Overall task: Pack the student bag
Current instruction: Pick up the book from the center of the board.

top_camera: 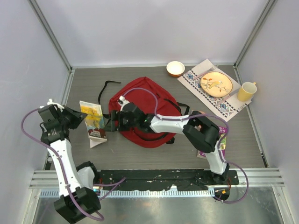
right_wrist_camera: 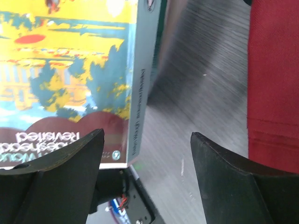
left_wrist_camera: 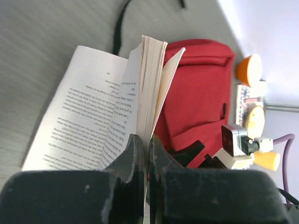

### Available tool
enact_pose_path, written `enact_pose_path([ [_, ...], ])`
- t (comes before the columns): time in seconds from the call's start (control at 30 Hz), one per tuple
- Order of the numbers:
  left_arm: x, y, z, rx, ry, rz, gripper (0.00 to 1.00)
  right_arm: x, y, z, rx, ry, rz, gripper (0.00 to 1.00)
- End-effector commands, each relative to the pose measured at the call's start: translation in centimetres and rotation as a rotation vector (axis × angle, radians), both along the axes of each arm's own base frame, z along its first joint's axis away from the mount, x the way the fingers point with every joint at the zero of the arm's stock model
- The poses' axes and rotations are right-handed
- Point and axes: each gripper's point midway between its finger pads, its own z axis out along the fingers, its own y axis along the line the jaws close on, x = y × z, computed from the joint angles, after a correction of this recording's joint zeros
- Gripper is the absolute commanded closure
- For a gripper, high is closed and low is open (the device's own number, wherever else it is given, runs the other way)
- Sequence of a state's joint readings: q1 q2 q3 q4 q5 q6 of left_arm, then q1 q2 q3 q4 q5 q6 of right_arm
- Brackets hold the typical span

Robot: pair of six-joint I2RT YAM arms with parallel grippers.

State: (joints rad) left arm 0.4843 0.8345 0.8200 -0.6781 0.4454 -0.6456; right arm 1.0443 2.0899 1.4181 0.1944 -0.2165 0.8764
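Note:
Next, the left gripper lifts the book (top_camera: 92, 119), carries it toward the red backpack and brings it down onto the bag's nearest edge, as the book is still outside.
The student bag (top_camera: 147, 93) is a red backpack lying flat in the middle of the table, also seen in the left wrist view (left_wrist_camera: 201, 88) and at the right edge of the right wrist view (right_wrist_camera: 273, 84). A paperback book (top_camera: 92, 119) with a yellow cover (right_wrist_camera: 70, 70) stands to its left, fanned open with printed pages (left_wrist_camera: 88, 121) showing. My left gripper (left_wrist_camera: 148, 140) is shut on the book's left edge. My right gripper (right_wrist_camera: 147, 140) is open at the bag's left edge (top_camera: 110, 123), facing the book's spine with nothing between its fingers.
A black strap (top_camera: 105, 88) trails from the bag toward the back left. At the back right are an orange bowl (top_camera: 175, 68), a plate (top_camera: 216, 83) on a patterned mat (top_camera: 195, 83) and a yellow mug (top_camera: 246, 91). A purple book (top_camera: 221, 145) lies under the right arm.

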Motion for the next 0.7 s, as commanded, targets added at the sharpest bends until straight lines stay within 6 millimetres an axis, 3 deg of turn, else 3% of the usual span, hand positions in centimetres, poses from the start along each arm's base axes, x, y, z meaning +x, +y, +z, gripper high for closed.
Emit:
enact_pose_path([
  [0.0, 0.5, -3.0, 5.7, -0.07, -0.188, -0.137, 1.0, 1.4, -1.9, 8.7, 0.175, -0.099, -0.002, 0.2],
  [0.1, 1.3, -4.4, 8.1, -0.126, -0.31, -0.216, 1.0, 1.7, -4.3, 11.2, 0.233, -0.106, -0.02, 0.2],
  [0.13, 1.4, -4.8, 8.5, -0.149, -0.331, -0.237, 1.0, 2.5, -5.9, 10.9, 0.227, -0.097, -0.052, 0.2],
  [0.17, 1.5, -5.1, 8.9, -0.174, -0.352, -0.251, 1.0, 2.8, -7.1, 12.9, 0.259, -0.129, -0.08, 0.2],
  [0.23, 1.7, -6.0, 10.0, -0.236, -0.41, -0.299, 1.0, 4.1, -9.8, 12.7, 0.244, -0.131, -0.142, 0.2],
  [0.27, 1.8, -6.2, 10.0, -0.254, -0.417, -0.308, 1.0, 4.2, -11.0, 14.0, 0.253, -0.146, -0.161, 0.2],
  [0.37, 2.2, -7.1, 9.9, -0.295, -0.435, -0.338, 1.0, 5.3, -14.1, 13.1, 0.205, -0.15, -0.23, 0.19],
  [0.43, 2.6, -8.3, 9.2, -0.314, -0.423, -0.365, 1.0, 5.1, -15.0, 11.9, 0.18, -0.138, -0.247, 0.19],
  [0.5, 3.1, -9.4, 8.4, -0.316, -0.411, -0.383, 1.0, 5.1, -15.4, 11.4, 0.178, -0.121, -0.26, 0.19],
  [0.53, 3.0, -10.9, 8.0, -0.328, -0.399, -0.42, 1.0, 4.8, -15.6, 10.6, 0.169, -0.102, -0.261, 0.19],
  [0.67, 4.6, -12.6, 5.0, -0.349, -0.367, -0.402, 1.0, 4.6, -15.2, 9.1, 0.182, -0.054, -0.259, 0.19],
])
